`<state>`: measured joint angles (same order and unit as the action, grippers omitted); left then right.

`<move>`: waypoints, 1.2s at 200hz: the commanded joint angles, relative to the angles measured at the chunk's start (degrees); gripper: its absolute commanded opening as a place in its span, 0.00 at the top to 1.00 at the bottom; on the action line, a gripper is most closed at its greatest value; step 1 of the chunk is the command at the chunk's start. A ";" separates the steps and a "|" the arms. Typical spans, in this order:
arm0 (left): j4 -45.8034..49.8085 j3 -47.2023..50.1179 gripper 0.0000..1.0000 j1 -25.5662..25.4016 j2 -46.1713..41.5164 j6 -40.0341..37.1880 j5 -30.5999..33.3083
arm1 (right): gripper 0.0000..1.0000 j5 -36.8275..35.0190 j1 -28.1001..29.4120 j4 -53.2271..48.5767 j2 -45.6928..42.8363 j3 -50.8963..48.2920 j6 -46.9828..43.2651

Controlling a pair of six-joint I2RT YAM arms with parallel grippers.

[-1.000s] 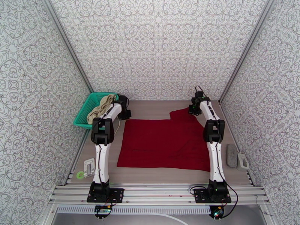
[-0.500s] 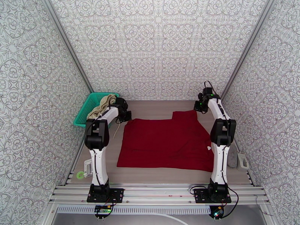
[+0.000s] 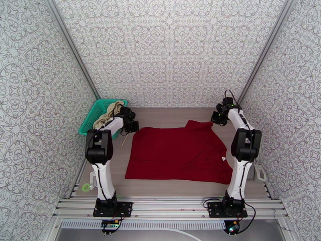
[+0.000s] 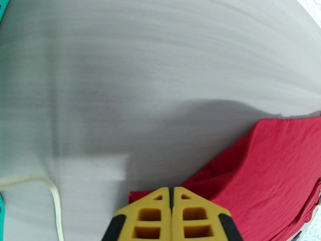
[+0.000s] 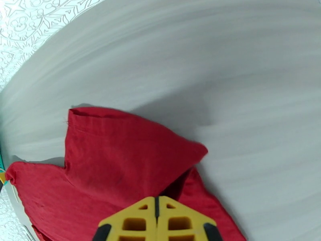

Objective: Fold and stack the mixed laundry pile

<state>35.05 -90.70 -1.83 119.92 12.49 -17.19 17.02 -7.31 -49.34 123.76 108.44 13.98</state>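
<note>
The shirt's edge beyond the white tag lies back from my right gripper, so the gripper needs to draw back and release the shirt's far sleeve over that edge.
The dark red shirt (image 3: 176, 151) lies spread flat in the middle of the table. My left gripper (image 3: 133, 127) is shut on its far left corner, and the red cloth (image 4: 261, 165) runs up to the closed yellow fingertips (image 4: 152, 215). My right gripper (image 3: 215, 118) is shut on the far right sleeve, which tents up under its fingertips (image 5: 136, 225) as red cloth (image 5: 120, 157). The cream-beige garment (image 3: 107, 114) hangs over the rim of the teal basket (image 3: 89, 119). Its thin white cord (image 4: 54, 193) trails onto the table beside my left gripper.
The basket stands at the far left against the patterned wall. A green ring (image 3: 85, 187) and a small white item (image 3: 93, 178) lie by the left arm's base. A white object (image 3: 259, 173) sits at the right edge. Bare tabletop (image 3: 168, 115) lies beyond the shirt.
My right gripper has moved right, dragging the sleeve with it. My left arm's elbow has swung left, its gripper shifting slightly at the shirt's far left corner.
</note>
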 commanded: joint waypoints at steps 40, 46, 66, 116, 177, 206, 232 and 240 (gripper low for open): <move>-3.75 4.65 1.00 1.12 -6.15 -2.02 -0.26 | 1.00 2.45 -2.70 3.85 -7.49 -8.60 1.58; -4.00 5.27 1.00 1.12 -6.70 -2.00 -0.21 | 1.00 2.50 -2.80 4.03 -7.94 -9.24 1.65; -4.84 7.15 1.00 1.25 -8.41 -1.98 -0.06 | 1.00 2.89 -3.15 4.37 -9.18 -11.11 1.66; -7.54 13.35 1.00 1.30 -14.57 -1.52 0.18 | 1.00 3.46 -3.77 6.08 -13.99 -16.45 2.13; -8.93 19.54 1.00 1.47 -18.82 -1.24 0.83 | 1.00 4.17 -4.38 10.97 -21.56 -27.89 3.63; -10.45 23.53 1.00 1.98 -22.16 -0.33 0.58 | 1.00 4.18 -4.95 14.58 -25.31 -35.18 4.74; -11.06 27.28 1.00 2.36 -24.82 0.18 0.04 | 1.00 5.24 -5.10 19.57 -29.06 -42.67 6.09; -11.22 28.74 1.00 2.46 -25.46 0.26 0.00 | 1.00 4.56 -5.09 20.63 -30.20 -44.64 6.27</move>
<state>25.87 -65.34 -0.23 97.56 11.90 -16.78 21.08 -11.86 -34.39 97.45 69.38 18.33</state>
